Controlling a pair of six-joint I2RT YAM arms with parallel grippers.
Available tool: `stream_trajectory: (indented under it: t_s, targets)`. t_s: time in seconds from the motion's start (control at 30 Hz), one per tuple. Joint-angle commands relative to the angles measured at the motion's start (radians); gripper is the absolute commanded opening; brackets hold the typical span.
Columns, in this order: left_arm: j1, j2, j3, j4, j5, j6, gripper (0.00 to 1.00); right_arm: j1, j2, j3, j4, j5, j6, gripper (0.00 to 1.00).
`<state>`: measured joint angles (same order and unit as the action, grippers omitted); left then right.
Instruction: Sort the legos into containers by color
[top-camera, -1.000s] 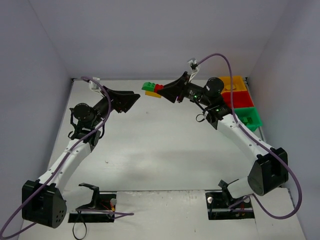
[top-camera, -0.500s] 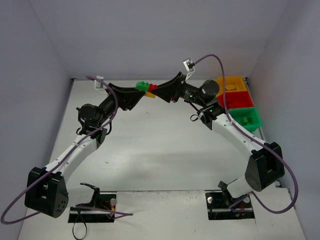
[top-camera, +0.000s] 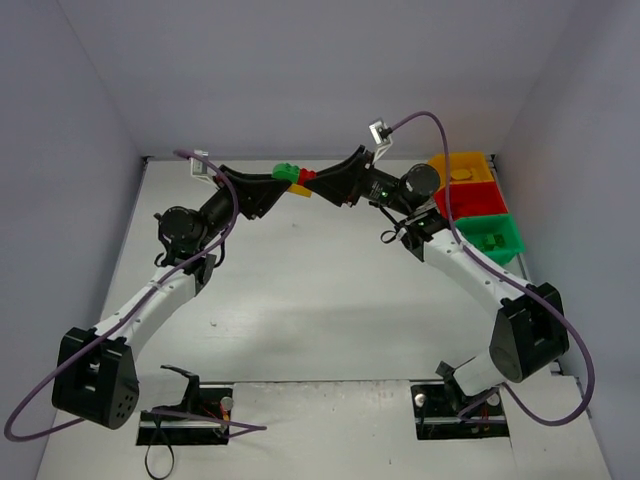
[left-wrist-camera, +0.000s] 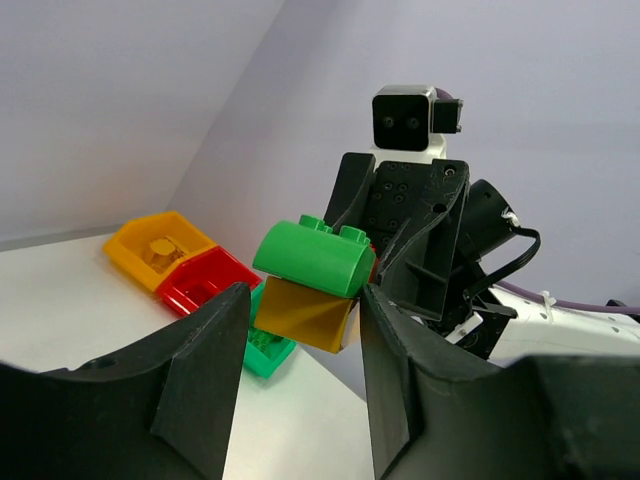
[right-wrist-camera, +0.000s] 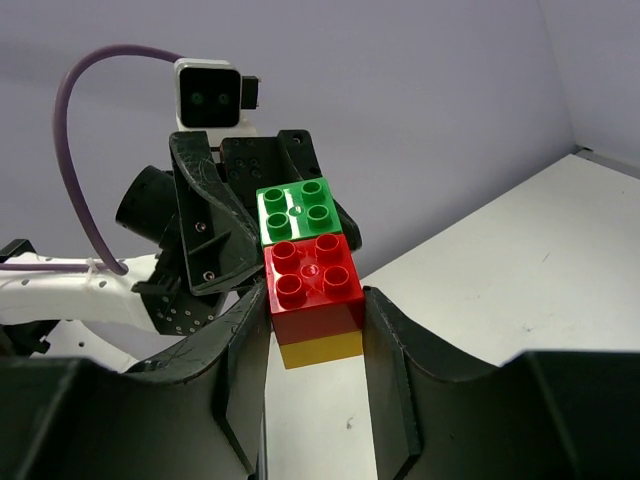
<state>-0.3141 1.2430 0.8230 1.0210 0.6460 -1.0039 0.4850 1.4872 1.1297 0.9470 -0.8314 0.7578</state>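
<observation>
The red brick (top-camera: 306, 176) matches the red bin (top-camera: 470, 200) in color, so my right gripper will pull the brick free, then swing to the right in the top view and release it over the bin.
A stuck-together lego cluster is held in the air at the back middle: a green brick (top-camera: 286, 172), a red brick (top-camera: 306, 176) and a yellow brick (top-camera: 299, 189). My right gripper (top-camera: 318, 184) is shut on the red brick (right-wrist-camera: 312, 285), with the green brick (right-wrist-camera: 297, 212) beyond it and the yellow one (right-wrist-camera: 320, 350) below. My left gripper (top-camera: 276, 188) is open. Its jaws flank the green (left-wrist-camera: 312, 258) and yellow (left-wrist-camera: 305, 312) bricks, with a gap on the left side. The yellow bin (top-camera: 462, 163), red bin (top-camera: 470, 200) and green bin (top-camera: 492, 236) stand in a row at the back right.
The bins also show in the left wrist view: yellow (left-wrist-camera: 160, 245), red (left-wrist-camera: 205, 280), green (left-wrist-camera: 262, 345). There is a piece in the yellow bin and in the green bin. Grey walls close in the table on the left, back and right.
My left arm has swung right and its jaws now flank the cluster. My right gripper has carried the cluster slightly left toward it. There is little motion in the last half second.
</observation>
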Motion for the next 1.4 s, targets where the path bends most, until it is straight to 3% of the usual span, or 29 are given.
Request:
stream_trajectory:
  t_s: [0.0, 0.37, 0.5, 0.87, 0.9, 0.97, 1.0, 1.37]
  targets:
    - [-0.002, -0.001, 0.054, 0.119, 0.012, -0.027, 0.41, 0.004, -0.005, -0.005, 0.139, -0.028, 0.017, 0.0]
    - [-0.013, 0.015, 0.054, 0.125, 0.026, -0.067, 0.4, 0.004, 0.001, -0.024, 0.151, -0.032, 0.015, 0.0]
    - [-0.02, 0.021, 0.038, 0.125, 0.03, -0.081, 0.17, 0.007, 0.005, -0.027, 0.159, -0.031, 0.018, 0.0]
    - [-0.066, 0.038, 0.011, 0.125, 0.075, -0.093, 0.21, 0.009, 0.013, -0.041, 0.208, -0.026, 0.049, 0.0]
    - [-0.068, 0.038, 0.01, 0.125, 0.075, -0.093, 0.18, 0.009, 0.012, -0.042, 0.208, -0.025, 0.049, 0.0]
    - [-0.068, 0.036, 0.002, 0.125, 0.075, -0.091, 0.01, 0.009, 0.007, -0.045, 0.21, -0.023, 0.045, 0.0]
    - [-0.068, 0.033, -0.002, 0.125, 0.076, -0.088, 0.0, 0.009, 0.004, -0.045, 0.21, -0.021, 0.046, 0.0]
    - [-0.068, -0.003, -0.056, 0.102, 0.127, -0.079, 0.0, 0.007, -0.005, -0.031, 0.141, -0.009, -0.009, 0.0]
